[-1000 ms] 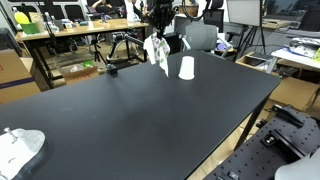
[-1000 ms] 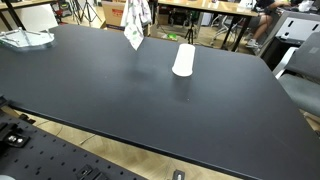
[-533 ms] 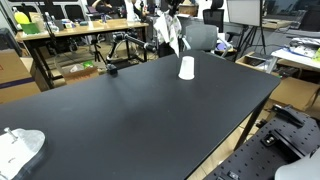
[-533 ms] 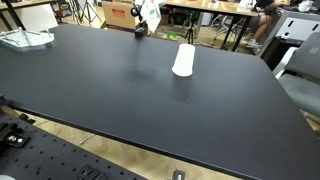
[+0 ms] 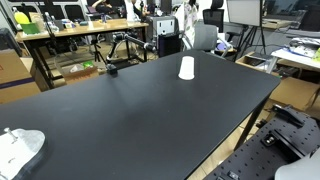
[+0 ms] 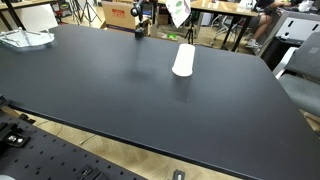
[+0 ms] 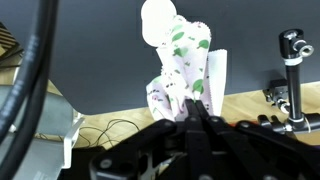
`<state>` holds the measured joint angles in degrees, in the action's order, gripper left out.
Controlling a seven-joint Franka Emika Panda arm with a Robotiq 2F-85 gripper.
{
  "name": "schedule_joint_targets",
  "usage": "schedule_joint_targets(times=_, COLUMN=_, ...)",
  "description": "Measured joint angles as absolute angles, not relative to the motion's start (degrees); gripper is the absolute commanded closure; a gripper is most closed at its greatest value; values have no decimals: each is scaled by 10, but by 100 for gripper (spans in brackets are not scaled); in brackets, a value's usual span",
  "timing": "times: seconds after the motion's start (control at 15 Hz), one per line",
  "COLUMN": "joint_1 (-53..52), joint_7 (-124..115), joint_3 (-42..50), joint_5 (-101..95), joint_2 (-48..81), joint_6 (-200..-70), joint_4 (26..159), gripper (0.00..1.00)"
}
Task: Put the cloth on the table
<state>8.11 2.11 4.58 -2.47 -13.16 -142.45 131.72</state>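
Note:
My gripper lowers from the table's far edge toward the table beside the white cup next to release the cloth, which still hangs high above the table.
The cloth (image 7: pixel 185 62) is white with green spots. My gripper (image 7: pixel 192 110) is shut on it and it hangs bunched from the fingertips. In both exterior views the cloth (image 5: pixel 187 17) (image 6: pixel 178 10) is held high above the far edge of the black table (image 5: pixel 130 115) (image 6: pixel 110 95), clear of the surface. The gripper itself is mostly cut off at the top of the exterior views. A white cup (image 5: pixel 186 68) (image 6: pixel 182 60) stands on the table just below and near the cloth, and it also shows in the wrist view (image 7: pixel 160 20).
A white crumpled object (image 5: pixel 20 148) (image 6: pixel 25 38) lies at a table corner. A small black stand (image 5: pixel 110 68) (image 6: pixel 140 30) (image 7: pixel 290 55) sits at the far edge. Desks, chairs and boxes stand beyond the table.
My gripper has risen with the cloth and moved sideways along the far edge, from beside the cup to high above it. The cup has not moved.

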Motion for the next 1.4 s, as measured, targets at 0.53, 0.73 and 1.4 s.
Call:
schedule_joint_targets(times=0.53, joint_1=87, joint_7=-38, joint_3=47, joint_5=-25, joint_2=-36, joint_6=-1432, joint_4=1296, gripper=100)
schedule_joint_targets(times=0.73, joint_1=87, joint_7=-55, joint_3=51, joint_5=-24, joint_2=-6, joint_6=-1431, joint_4=1283, gripper=100)
schedule_joint_targets(times=1.4, joint_1=87, joint_7=-74, joint_3=62, joint_5=-9, joint_2=45, joint_6=-1395, joint_4=1241, gripper=39)
